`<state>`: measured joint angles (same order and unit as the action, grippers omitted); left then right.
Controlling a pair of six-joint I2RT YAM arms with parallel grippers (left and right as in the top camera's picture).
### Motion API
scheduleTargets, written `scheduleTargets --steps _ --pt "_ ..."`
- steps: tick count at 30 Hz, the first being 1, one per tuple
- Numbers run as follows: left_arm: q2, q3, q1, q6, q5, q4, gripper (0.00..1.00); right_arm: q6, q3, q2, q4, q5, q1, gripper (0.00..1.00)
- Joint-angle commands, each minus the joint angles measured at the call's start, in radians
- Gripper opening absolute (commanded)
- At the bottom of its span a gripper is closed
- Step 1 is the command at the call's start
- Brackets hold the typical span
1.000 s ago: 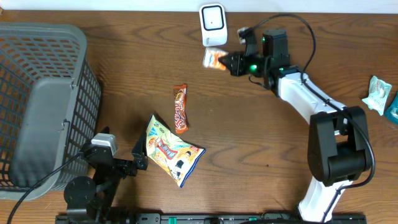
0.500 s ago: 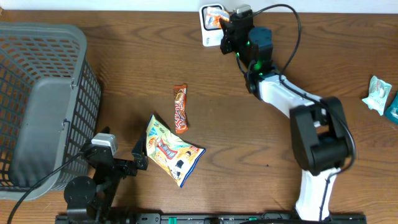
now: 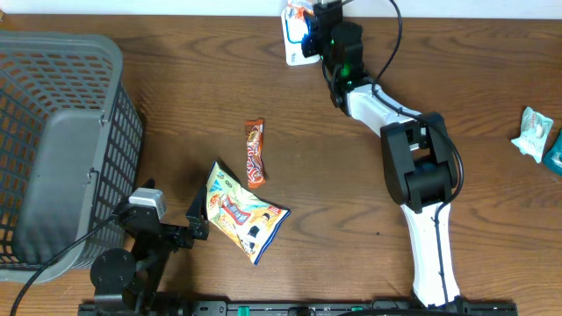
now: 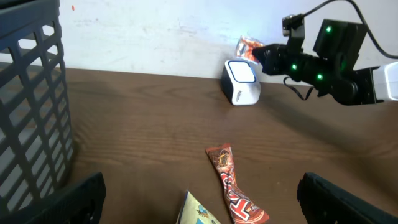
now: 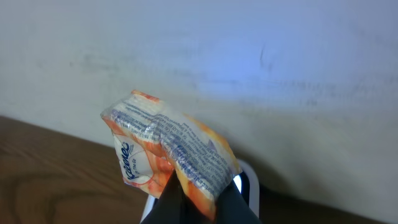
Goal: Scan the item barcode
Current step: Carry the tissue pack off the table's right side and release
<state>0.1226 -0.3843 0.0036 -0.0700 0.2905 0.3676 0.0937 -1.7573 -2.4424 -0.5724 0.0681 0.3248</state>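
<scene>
I will swing my right gripper to the right in the overhead view, toward the pale green packets, and release the pack, because they lie clear of the scanner.
An orange-and-white tissue pack is pinched between the fingers of my right gripper, which is shut on it. The pack hangs at the table's back edge, just over the white barcode scanner. From the left wrist view the pack sits right behind the top of the scanner, with the right gripper reaching in from the right. The scanner's blue-lit window shows just in front of the pack. My left gripper rests open at the front left, holding nothing.
A grey mesh basket fills the left side. A red-brown candy bar and a yellow snack bag lie mid-table in front of the left gripper. Pale green packets lie at the right edge. A white wall backs the table.
My right arm has swung the tissue pack from just in front of the scanner back, so it is over the scanner's top. The left arm has stayed still.
</scene>
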Motion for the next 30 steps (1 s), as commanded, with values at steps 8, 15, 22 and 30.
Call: scheduleTargets --steps 8,15,22,30 --pt "-0.002 0.004 -0.003 0.014 0.016 -0.001 0.98 -0.013 -0.025 0.005 0.047 -0.016 0.004 0.01" --pt "-0.002 0.004 -0.003 0.014 0.016 -0.001 0.98 -0.013 -0.025 0.159 0.324 -0.057 -0.019 0.01" --pt "-0.002 0.004 -0.003 0.014 0.016 -0.001 0.98 -0.013 -0.025 0.386 0.888 -0.500 -0.113 0.01" --pt "-0.002 0.004 -0.003 0.014 0.016 -0.001 0.98 0.072 -0.005 0.397 1.320 -0.664 -0.348 0.01"
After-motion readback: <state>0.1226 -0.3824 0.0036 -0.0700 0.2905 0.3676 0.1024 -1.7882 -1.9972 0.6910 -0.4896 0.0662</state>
